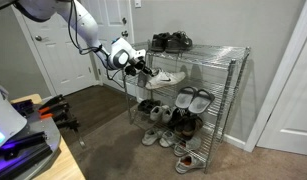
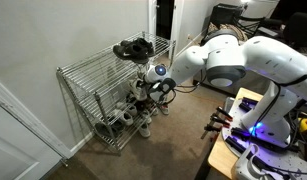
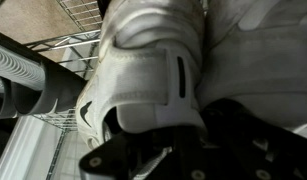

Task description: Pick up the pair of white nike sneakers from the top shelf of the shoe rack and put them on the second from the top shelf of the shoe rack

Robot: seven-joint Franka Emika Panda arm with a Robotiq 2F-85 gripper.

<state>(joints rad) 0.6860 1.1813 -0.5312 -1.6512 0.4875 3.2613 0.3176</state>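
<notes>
The gripper eases outward and slightly down with the sneakers onto the second-from-top shelf point(image 1: 166, 85) next. It releases their heels there, since their toes already point over its wires.
The white Nike sneakers point(image 1: 166, 75) lie at the level of the second-from-top shelf of the wire shoe rack point(image 1: 231, 62). My gripper point(image 1: 140, 67) is at their heel end, at the rack's open side. In the wrist view the white heel point(image 3: 153, 70) fills the frame, and my black gripper point(image 3: 178, 140) is closed on its lower edge. In an exterior view the gripper point(image 2: 153, 88) is beside the rack point(image 2: 78, 80), and the sneakers are mostly hidden behind it.
A pair of black shoes point(image 1: 171, 41) sits on the top shelf, and it also shows in an exterior view point(image 2: 133, 48). Several more shoes point(image 1: 185, 100) fill the lower shelves and the floor point(image 1: 158, 137). A wall corner and a white door stand close by.
</notes>
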